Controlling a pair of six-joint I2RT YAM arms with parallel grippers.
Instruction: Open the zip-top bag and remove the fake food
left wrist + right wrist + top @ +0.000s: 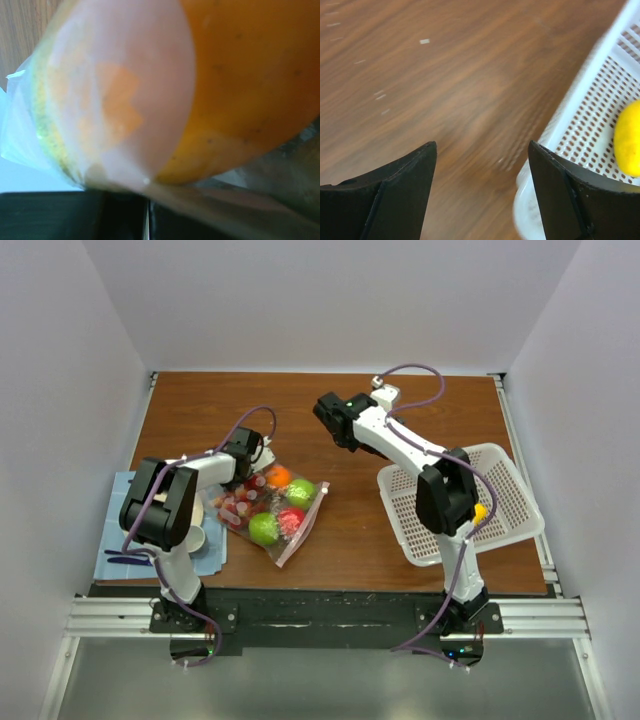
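Note:
The basket's far rim stands below my fingers on the right in the top view, so it gets my right gripper next, moving to that side and down onto it.
The clear zip-top bag (pixel 283 532) lies left of the table's middle. Fake food shows inside it: an orange (pixel 278 476), two green apples (pixel 300 491) (pixel 264 529), a red piece (pixel 291 519) and red grapes (pixel 240 505). My left gripper (pixel 247 467) is shut on the bag's far-left edge. In the left wrist view the orange (pixel 250 75) fills the frame behind bag film (pixel 115 100), and the black fingers (pixel 100 215) meet on the film. My right gripper (pixel 330 420) hangs open over bare wood (pixel 482 150), apart from the bag. A yellow piece (pixel 481 512) (pixel 627 137) lies in the basket.
A white mesh basket (pixel 505 475) (pixel 590 105) stands at the right, its corner just right of my right fingers. A blue cloth (pixel 115 540) with a plate and a white cup (pixel 197 538) sits at the left under my left arm. Walls close in on three sides.

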